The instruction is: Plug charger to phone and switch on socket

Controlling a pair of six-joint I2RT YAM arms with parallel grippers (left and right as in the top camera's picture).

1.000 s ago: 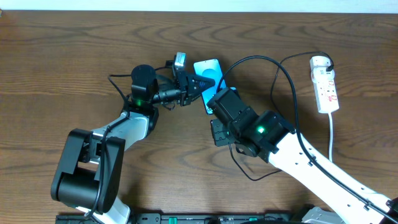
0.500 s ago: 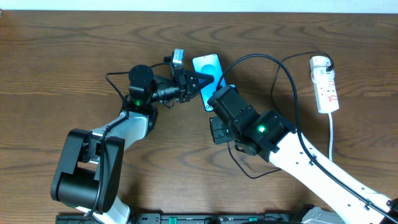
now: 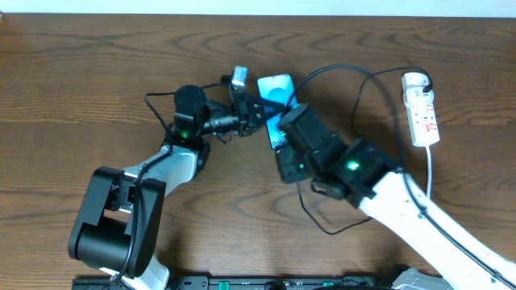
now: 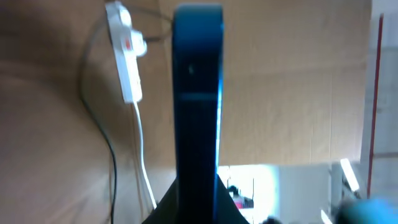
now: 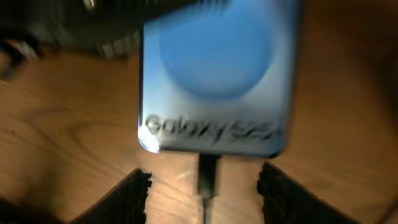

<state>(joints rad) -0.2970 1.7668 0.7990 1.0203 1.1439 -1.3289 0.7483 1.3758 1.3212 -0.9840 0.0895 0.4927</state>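
Note:
The phone in my left gripper goes down onto the wooden table below the gripper next and is released there, with the plug tip set in the phone's bottom edge.
The phone [image 3: 276, 87], blue screen with dark lettering, is held edge-up over the table with my left gripper [image 3: 262, 109] shut on its side. In the left wrist view the phone [image 4: 198, 93] stands as a dark blue bar between the fingers of my left gripper [image 4: 198, 208]. The right wrist view shows the phone [image 5: 217, 74] with the charger's black plug tip [image 5: 207, 171] set into its bottom edge. My right gripper [image 5: 205, 190] stands open around the plug, touching nothing. The white socket [image 3: 421, 109] lies at the far right.
The charger's black cable [image 3: 339, 69] arcs from the phone toward the socket's top end. The socket [image 4: 127, 56] and its white cord [image 4: 142, 149] also show in the left wrist view. The wooden table [image 3: 81, 80] spreads out to the left.
My right gripper has gone from shut to open, letting go of the plug tip, which stays in the phone. Both arms and the phone shifted slightly right.

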